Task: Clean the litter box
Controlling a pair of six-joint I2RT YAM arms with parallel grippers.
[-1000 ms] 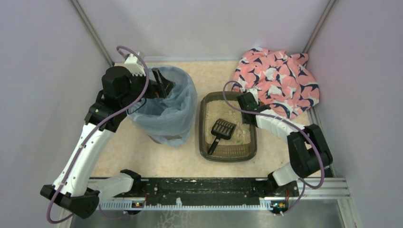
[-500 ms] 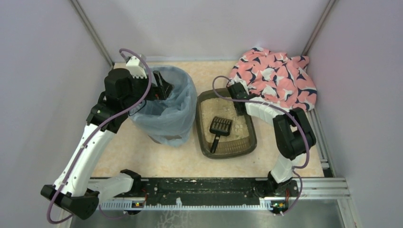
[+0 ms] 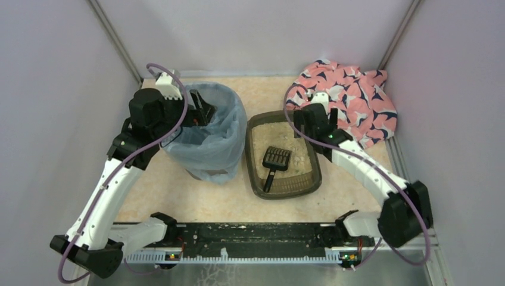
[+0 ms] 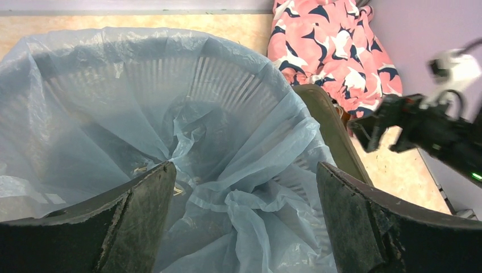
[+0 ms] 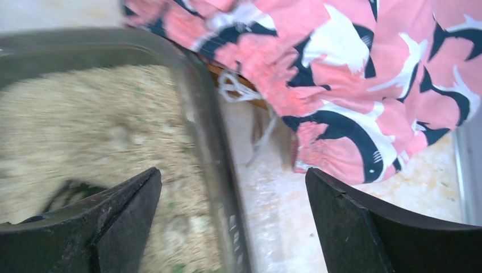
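Note:
The scoop's handle lies at the box's near end, so my right gripper will next go back across the litter and down onto the handle [image 3: 271, 174] beside the slotted head.
The litter box [image 3: 255, 164] is a dark brown tray of beige litter lying right of centre, slightly turned. A black slotted scoop [image 3: 275, 162] lies in it. My right gripper [image 3: 305, 126] hovers open over the box's far right rim [image 5: 210, 131], one finger above the litter [image 5: 85, 125] and the other above the table. Nothing is between its fingers. My left gripper [image 3: 202, 110] is open and empty over the mouth of the round bin [image 3: 208, 137], whose blue bag [image 4: 170, 114] fills the left wrist view.
A pink cloth with a dark fish print [image 3: 351, 101] is heaped at the back right, close to the box's far corner and also in the right wrist view [image 5: 364, 68]. Grey walls close in on three sides. The arms' base rail [image 3: 250, 238] runs along the near edge.
The litter box has slid slightly left and turned. My right arm's elbow has swung out to the right and its gripper has risen off the box's far rim. The left arm has barely moved.

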